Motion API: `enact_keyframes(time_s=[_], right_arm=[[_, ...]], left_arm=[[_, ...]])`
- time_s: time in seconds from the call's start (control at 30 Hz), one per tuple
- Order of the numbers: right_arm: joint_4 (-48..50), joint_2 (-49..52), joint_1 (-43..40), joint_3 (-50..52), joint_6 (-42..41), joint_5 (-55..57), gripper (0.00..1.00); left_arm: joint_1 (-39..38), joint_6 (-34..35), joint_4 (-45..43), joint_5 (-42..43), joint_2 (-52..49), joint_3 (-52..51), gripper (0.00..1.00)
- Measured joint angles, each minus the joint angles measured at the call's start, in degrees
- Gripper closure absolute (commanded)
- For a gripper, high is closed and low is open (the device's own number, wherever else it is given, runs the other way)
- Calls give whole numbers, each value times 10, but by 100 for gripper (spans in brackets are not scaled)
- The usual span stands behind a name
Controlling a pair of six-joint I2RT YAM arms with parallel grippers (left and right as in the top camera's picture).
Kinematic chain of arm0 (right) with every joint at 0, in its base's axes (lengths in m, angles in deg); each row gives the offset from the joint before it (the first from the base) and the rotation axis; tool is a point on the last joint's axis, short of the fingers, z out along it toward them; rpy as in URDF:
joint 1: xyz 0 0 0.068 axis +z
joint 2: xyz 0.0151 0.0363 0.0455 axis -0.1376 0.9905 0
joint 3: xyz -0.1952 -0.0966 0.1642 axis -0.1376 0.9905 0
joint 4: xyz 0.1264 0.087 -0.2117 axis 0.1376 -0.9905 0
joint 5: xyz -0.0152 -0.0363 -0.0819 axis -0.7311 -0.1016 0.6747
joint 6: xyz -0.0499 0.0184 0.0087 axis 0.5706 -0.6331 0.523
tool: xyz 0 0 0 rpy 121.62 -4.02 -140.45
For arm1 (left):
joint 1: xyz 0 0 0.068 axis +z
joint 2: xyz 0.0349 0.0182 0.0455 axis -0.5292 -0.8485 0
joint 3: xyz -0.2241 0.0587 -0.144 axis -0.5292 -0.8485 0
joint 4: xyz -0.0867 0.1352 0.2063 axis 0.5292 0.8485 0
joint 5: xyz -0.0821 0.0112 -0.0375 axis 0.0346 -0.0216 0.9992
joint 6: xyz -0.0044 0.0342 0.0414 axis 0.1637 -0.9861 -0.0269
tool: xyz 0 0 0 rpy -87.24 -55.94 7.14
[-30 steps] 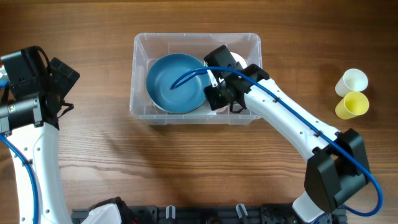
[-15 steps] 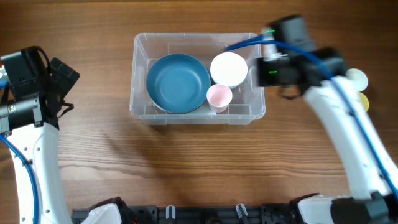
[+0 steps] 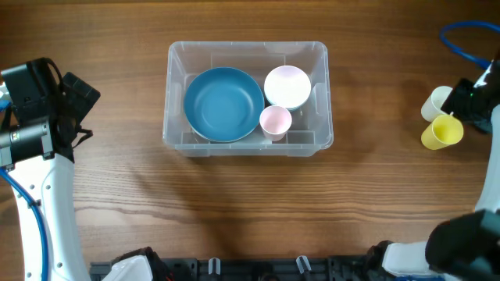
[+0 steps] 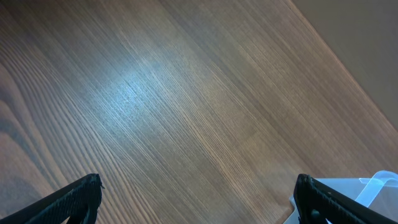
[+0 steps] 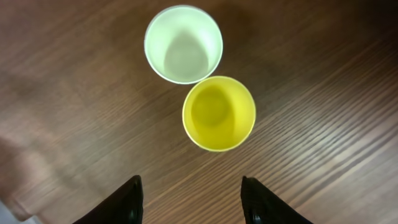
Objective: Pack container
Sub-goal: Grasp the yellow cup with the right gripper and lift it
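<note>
The robot's right gripper will next move down onto the container side of the yellow cup (image 3: pixel 441 132), one finger inside the yellow cup's rim, because that rim is clear of the white cup.
The clear plastic container (image 3: pixel 173 61) stands at the table's middle back. It holds a blue bowl (image 3: pixel 223 104), a white bowl (image 3: pixel 287 85) and a small pink cup (image 3: pixel 275 120). A yellow cup (image 3: pixel 441 132) and a white cup (image 3: pixel 438 101) stand upright, touching, at the far right; they also show in the right wrist view, the yellow cup (image 5: pixel 218 113) and the white cup (image 5: pixel 183 45). My right gripper (image 5: pixel 194 196) is open and empty, above and just short of the yellow cup. My left gripper (image 4: pixel 198 198) is open and empty over bare wood, left of the container's corner (image 4: pixel 379 186).
The left arm (image 3: pixel 35 109) stands at the table's left edge. A black rail (image 3: pixel 258 269) runs along the front edge.
My right arm has pulled out of the container and swung far right to the two cups. The white bowl and pink cup now lie uncovered in the container. The left arm has not moved.
</note>
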Motion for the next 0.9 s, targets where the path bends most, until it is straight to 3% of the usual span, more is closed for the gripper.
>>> enact_keyframes(time_s=[0.17, 0.53, 0.73, 0.9], right_arm=[[63, 36, 0, 60, 9, -5, 44], [193, 55, 0, 182, 17, 3, 46], [223, 55, 0, 195, 25, 3, 59], [233, 55, 0, 196, 30, 3, 59]], left_arm=[[0, 0, 0, 0, 0, 0, 0], [0, 0, 0, 0, 0, 0, 0], [0, 0, 0, 0, 0, 0, 0], [0, 0, 0, 0, 0, 0, 0]])
